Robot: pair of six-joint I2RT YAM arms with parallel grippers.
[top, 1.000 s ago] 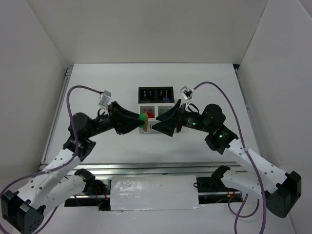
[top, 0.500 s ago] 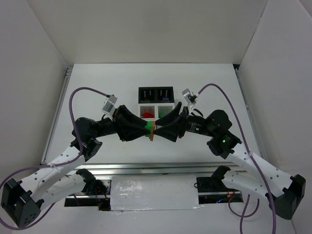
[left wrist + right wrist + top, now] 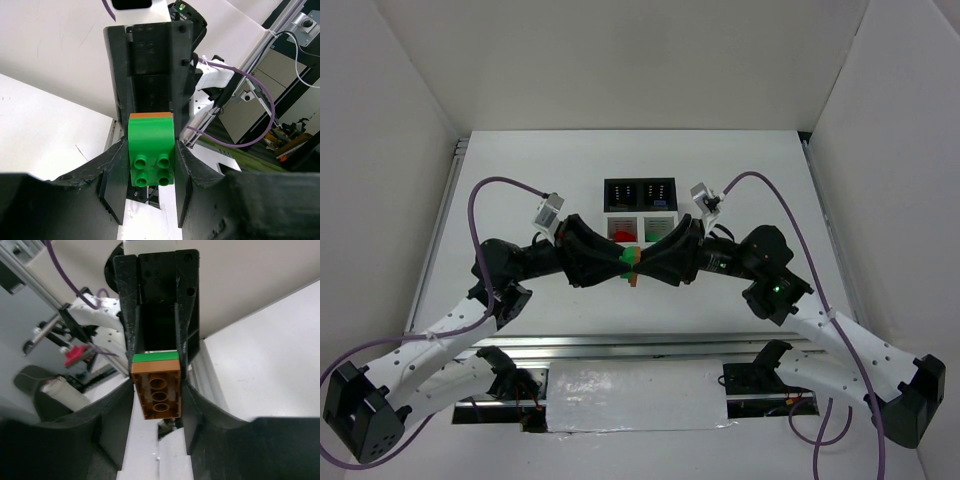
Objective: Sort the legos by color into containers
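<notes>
My left gripper pulls away from the brown piece next, then goes outward over the white section with the green lego and releases, because its lego is green.
One of the legos, a green brick with a brown piece attached, hangs in the air just in front of the containers. My left gripper is shut on the green brick's sides. From the opposite side my right gripper is shut on the brown piece. In the top view the two grippers, left and right, meet nose to nose at the lego. A red lego and a green lego lie in the two near white compartments.
The two far black compartments stand behind the white ones. Purple cables loop above both arms. A metal rail and a foil-covered patch run along the near table edge. White walls close in the sides.
The left gripper brought the lego away from the containers toward the front. The right gripper came onto the brown piece and went from open to shut on it.
</notes>
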